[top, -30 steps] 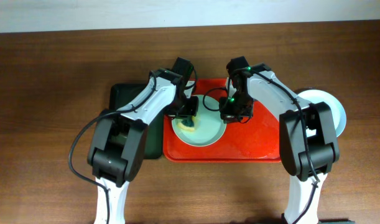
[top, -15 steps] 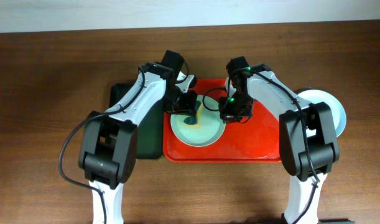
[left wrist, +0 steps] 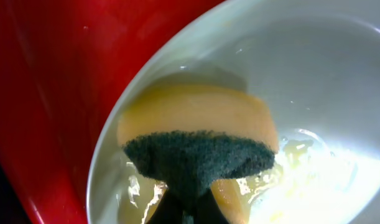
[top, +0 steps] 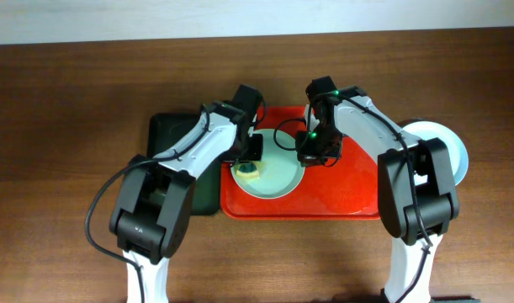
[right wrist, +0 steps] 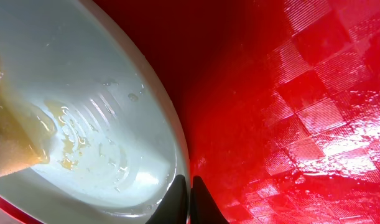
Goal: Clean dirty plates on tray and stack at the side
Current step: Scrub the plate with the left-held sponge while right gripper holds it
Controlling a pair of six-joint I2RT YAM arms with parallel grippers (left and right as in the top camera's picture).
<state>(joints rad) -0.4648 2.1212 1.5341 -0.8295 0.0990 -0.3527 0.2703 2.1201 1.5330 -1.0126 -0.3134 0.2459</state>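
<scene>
I'll lift my left gripper off the plate and lower the sponge into the dark green tray, since it lies to the gripper's left in the overhead view.
A pale blue-green dirty plate [top: 278, 177] lies on the left part of the red tray [top: 341, 194]. My left gripper [top: 250, 162] is shut on a yellow sponge with a dark green pad [top: 249, 171] and presses it on the plate's left side. In the left wrist view the sponge [left wrist: 199, 134] rests on the wet plate [left wrist: 314, 74], held by the fingers [left wrist: 186, 211]. My right gripper [top: 307, 156] is shut on the plate's right rim. The right wrist view shows its fingers [right wrist: 185, 199] pinching the rim of the plate [right wrist: 84, 81], which carries a yellowish smear [right wrist: 71, 146].
Two plates, one white and one pale blue [top: 442, 139], sit stacked on the table right of the tray, partly under my right arm. A narrow dark green tray [top: 168, 139] lies left of the red tray. The tray's floor [right wrist: 301, 93] looks wet.
My left gripper moved the sponge toward the plate's middle, then back toward the near left of the plate. The right gripper has stayed on the rim.
</scene>
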